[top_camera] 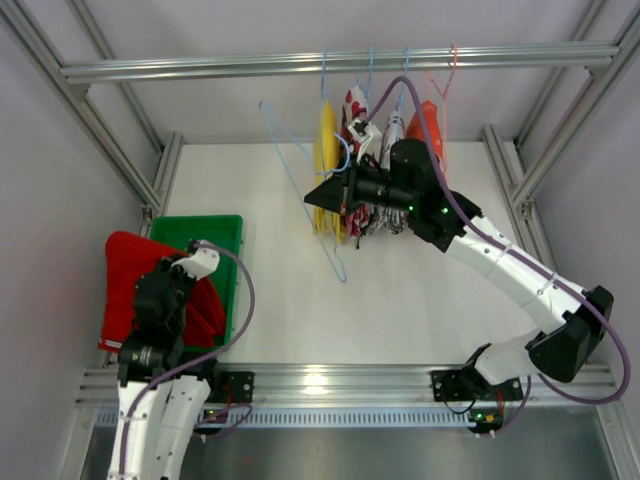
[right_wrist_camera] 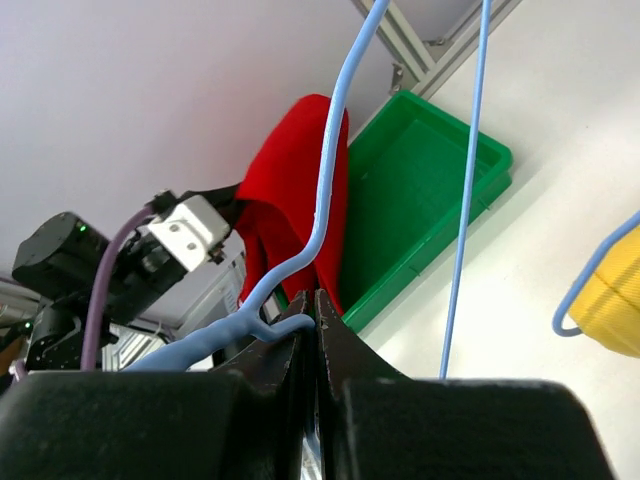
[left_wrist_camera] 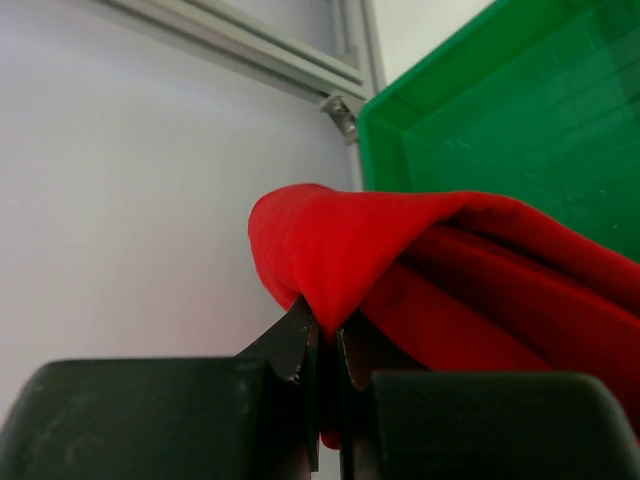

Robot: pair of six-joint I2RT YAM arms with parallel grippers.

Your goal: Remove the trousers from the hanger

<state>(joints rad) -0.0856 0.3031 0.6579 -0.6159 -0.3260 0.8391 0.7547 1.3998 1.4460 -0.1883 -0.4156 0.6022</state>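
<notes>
My left gripper turns and goes outward over the green bin [top_camera: 222, 232] next, toward the bin's edge facing the yellow trousers [top_camera: 327, 150], since much red cloth hangs outside.
The red trousers [top_camera: 122, 275] hang bunched from my left gripper [top_camera: 160, 285] at the left edge of the green bin [top_camera: 222, 232]. In the left wrist view, my left gripper [left_wrist_camera: 325, 335] is shut on a fold of the red trousers [left_wrist_camera: 400, 235]. My right gripper [top_camera: 314, 196] is shut on the wire of a bare light-blue hanger [top_camera: 335, 262], held tilted below the rail. In the right wrist view, its closed jaws [right_wrist_camera: 317, 322] pinch the hanger [right_wrist_camera: 340, 130]. The yellow trousers [top_camera: 327, 150] hang on another hanger on the rail, and show at the right wrist view's edge [right_wrist_camera: 610, 300].
Patterned garments [top_camera: 362, 125] and an orange-red cloth [top_camera: 426, 125] hang from the metal rail [top_camera: 200, 68] behind my right wrist. The green bin [left_wrist_camera: 520, 110] is open, with the red trousers hanging over its left edge. Frame posts stand at both sides.
</notes>
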